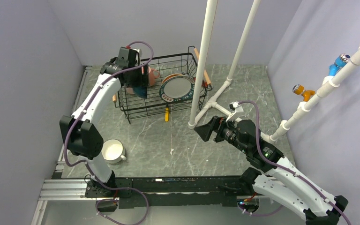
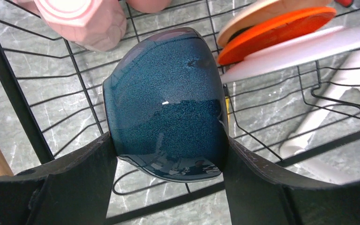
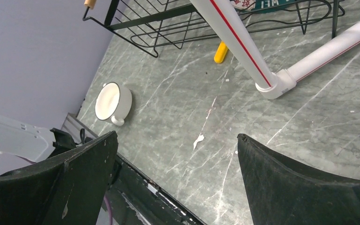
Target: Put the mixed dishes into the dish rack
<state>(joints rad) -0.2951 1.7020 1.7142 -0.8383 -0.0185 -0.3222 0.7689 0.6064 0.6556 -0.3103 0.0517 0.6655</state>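
Next, my left gripper turns, lowers the dark-blue bowl (image 2: 166, 103) onto the bare rack wires beside the pink mug and releases it, since that free spot lies below.
My left gripper (image 1: 138, 80) reaches into the dish rack (image 1: 168, 57), its fingers pressed on both sides of the dark-blue bowl (image 2: 166, 103), which is turned on its side over the rack's wires (image 2: 9, 89). Beside it in the rack are a pink mug (image 2: 86, 18), the cream dish with the orange-red underside (image 2: 274, 30) and the big plate with the dark patterned rim (image 1: 177, 89), leaning on edge. The white handled cup (image 1: 112, 151) stands on the table near the left arm's base. My right gripper (image 1: 206, 129) hovers open and empty over the table's middle.
A white pipe frame (image 1: 201, 61) rises just right of the rack, with its foot (image 3: 274, 86) on the table. A small yellow tool (image 1: 167, 113) lies at the rack's front edge. Purple walls close in on the left and right.
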